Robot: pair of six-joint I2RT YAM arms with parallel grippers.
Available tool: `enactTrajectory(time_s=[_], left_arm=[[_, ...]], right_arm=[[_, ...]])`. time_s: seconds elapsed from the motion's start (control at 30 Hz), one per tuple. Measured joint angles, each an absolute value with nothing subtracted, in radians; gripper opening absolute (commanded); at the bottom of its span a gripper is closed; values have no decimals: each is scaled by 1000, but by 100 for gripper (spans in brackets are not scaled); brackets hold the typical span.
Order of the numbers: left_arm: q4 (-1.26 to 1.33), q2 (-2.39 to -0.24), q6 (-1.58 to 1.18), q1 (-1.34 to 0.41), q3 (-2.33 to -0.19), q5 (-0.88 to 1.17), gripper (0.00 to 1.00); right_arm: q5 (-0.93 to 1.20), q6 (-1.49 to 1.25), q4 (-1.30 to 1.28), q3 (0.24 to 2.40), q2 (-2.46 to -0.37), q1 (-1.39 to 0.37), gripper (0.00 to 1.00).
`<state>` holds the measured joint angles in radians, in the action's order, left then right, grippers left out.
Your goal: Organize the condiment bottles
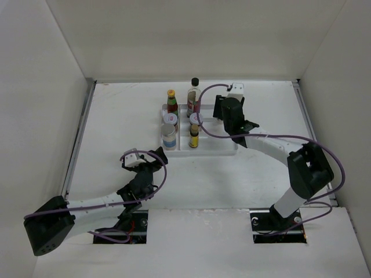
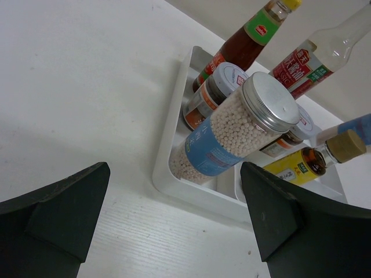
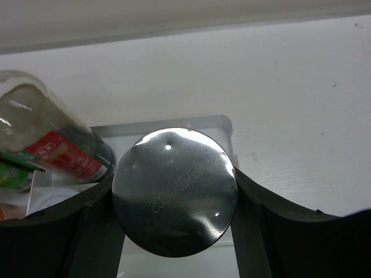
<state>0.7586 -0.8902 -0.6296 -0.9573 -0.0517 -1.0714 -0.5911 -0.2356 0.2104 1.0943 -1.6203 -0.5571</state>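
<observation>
The end of the tray row beyond the white-lidded jar is empty, so my right gripper should go down and release the metal-lidded jar there.
A white divided tray (image 1: pixel 211 149) holds several condiment bottles: a yellow-capped red-label bottle (image 1: pixel 171 102), a tall black-capped clear bottle (image 1: pixel 193 96), a white-lidded short jar (image 1: pixel 169 119), a silver-lidded shaker of white beads (image 1: pixel 169 137) and a tiny yellow bottle (image 1: pixel 193 138). My right gripper (image 1: pixel 222 110) is over the tray's right compartment. In the right wrist view it (image 3: pixel 175 197) is shut on a jar with a dark metal lid (image 3: pixel 174 188), beside the clear bottle (image 3: pixel 55 147). My left gripper (image 1: pixel 157 155) is open and empty near the tray's front left corner (image 2: pixel 168 165), facing the shaker (image 2: pixel 235 133).
White walls close in the table on the left, back and right. Bare tabletop lies behind the right gripper. Bare tabletop lies left of and in front of the tray. A purple cable loops over each arm.
</observation>
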Motion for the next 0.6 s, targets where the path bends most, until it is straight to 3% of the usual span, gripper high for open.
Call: enactTrajectory(time_s=[0.3, 0.33, 0.5, 0.6], left_arm=[[759, -885, -631, -949, -52, -1060, 100], [759, -885, -632, -949, -52, -1060, 100], [759, -868, -633, -946, -52, -1056, 100], [748, -845, -632, -942, -52, -1054, 100]], right_arm=[[-597, -320, 245, 932, -1620, -559, 52], [-596, -325, 250, 927, -1615, -554, 55], [-596, -350, 271, 913, -1610, -537, 94], [-595, -348, 276, 913, -1609, -537, 100]])
